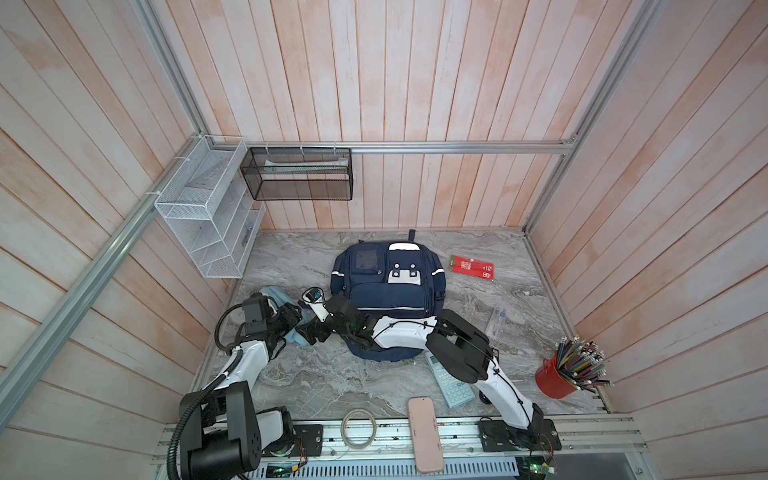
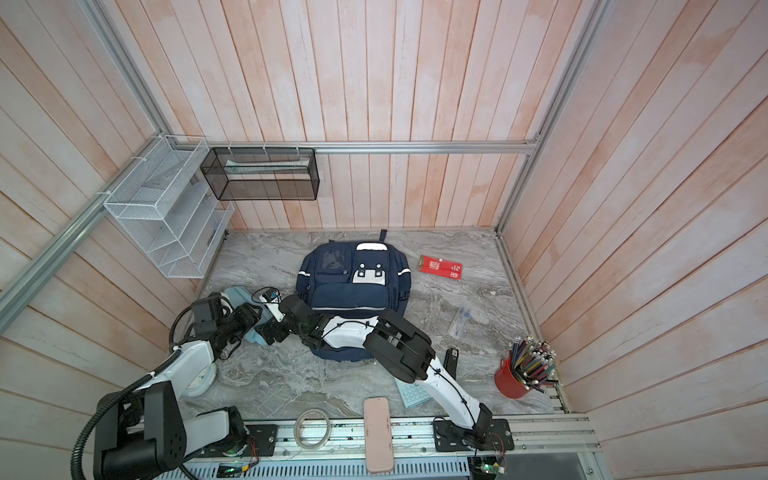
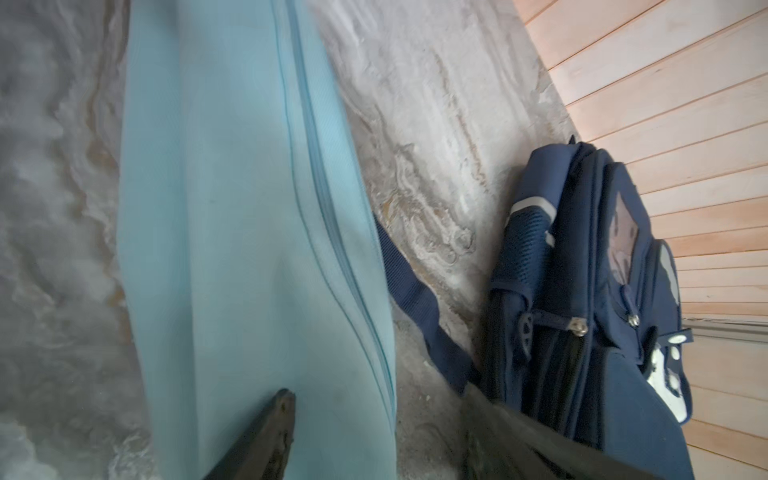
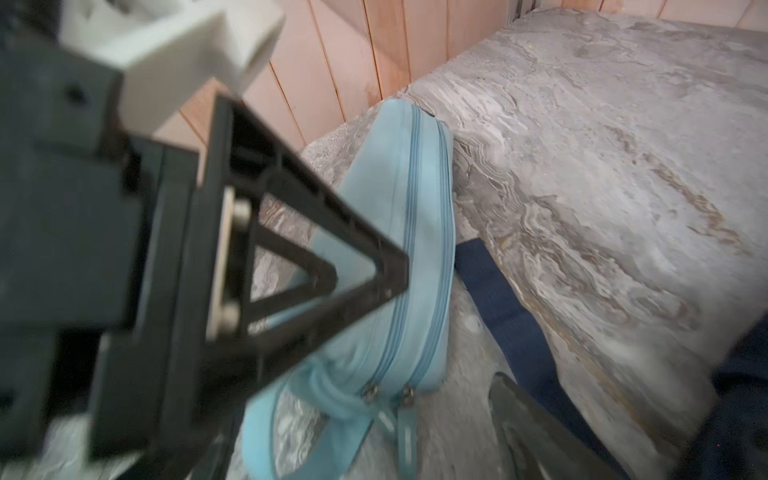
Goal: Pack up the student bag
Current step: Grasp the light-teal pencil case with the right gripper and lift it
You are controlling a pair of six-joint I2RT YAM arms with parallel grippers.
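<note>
I will next reach onto the pouch's corner by the zip pulls with my right gripper and close both fingers, since that corner lies between them.
The student bag (image 1: 388,291) (image 2: 353,291), navy with white stripes and patches, lies flat in the middle of the marble table, its pockets zipped. A small light-blue pouch (image 1: 280,296) (image 3: 249,208) (image 4: 399,249) lies just left of the bag, beside a loose navy strap (image 4: 511,311). My left gripper (image 1: 291,316) (image 3: 378,392) is open, one finger on the pouch and the other off its zip edge. My right gripper (image 1: 311,332) (image 4: 365,415) reaches across the bag's front. It is open around the pouch's zip pulls. The bag (image 3: 582,291) lies beyond the pouch in the left wrist view.
Right of the bag lie a red packet (image 1: 473,268), a clear pen pack (image 1: 496,322), a teal calculator (image 1: 451,384) and a red cup of pencils (image 1: 555,376). A pink case (image 1: 424,434) and a tape roll (image 1: 358,428) rest on the front rail. Wire racks (image 1: 203,216) hang at the back left.
</note>
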